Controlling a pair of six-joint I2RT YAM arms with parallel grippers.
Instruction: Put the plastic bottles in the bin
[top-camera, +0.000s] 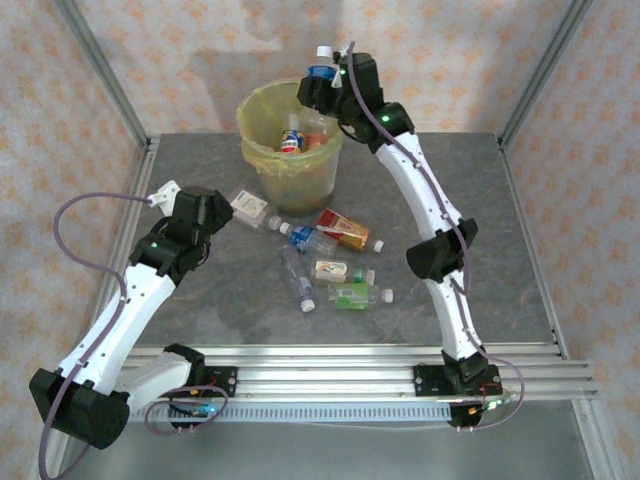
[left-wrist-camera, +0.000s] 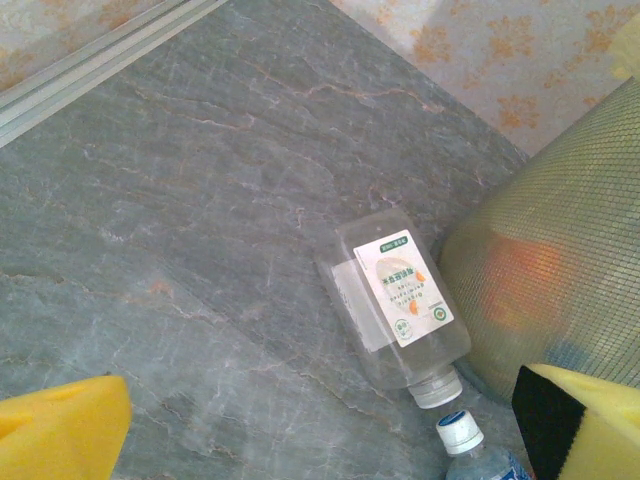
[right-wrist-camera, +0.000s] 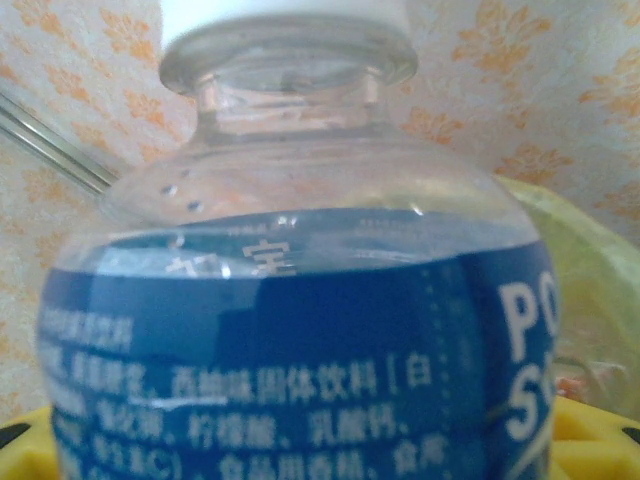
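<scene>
I will next move my right gripper farther in over the bin's opening (top-camera: 288, 112) and let go of the blue-labelled bottle (top-camera: 322, 68) there, since the bottle still hangs close to the bin's rim.
The bin (top-camera: 262, 135), lined with a yellowish bag, stands at the back of the table with bottles inside. Above its far right rim my right gripper (top-camera: 318, 92) is shut on a blue-labelled bottle (top-camera: 322, 68), white cap up; that bottle (right-wrist-camera: 300, 330) fills the right wrist view. Several plastic bottles lie in front of the bin, among them a red-labelled one (top-camera: 345, 230) and a green one (top-camera: 355, 296). My left gripper (top-camera: 218, 212) hangs open just left of a white-labelled bottle (top-camera: 250, 208), which lies ahead of its yellow pads (left-wrist-camera: 60, 430) beside the bin wall (left-wrist-camera: 560, 290).
Metal frame posts (top-camera: 100, 70) stand at the table's back corners. An aluminium rail (top-camera: 330, 375) runs along the near edge. In the left wrist view a white-capped bottle (left-wrist-camera: 462, 432) lies right below the white-labelled bottle (left-wrist-camera: 400, 300). Bare grey tabletop (top-camera: 500, 200) lies right of the bottles.
</scene>
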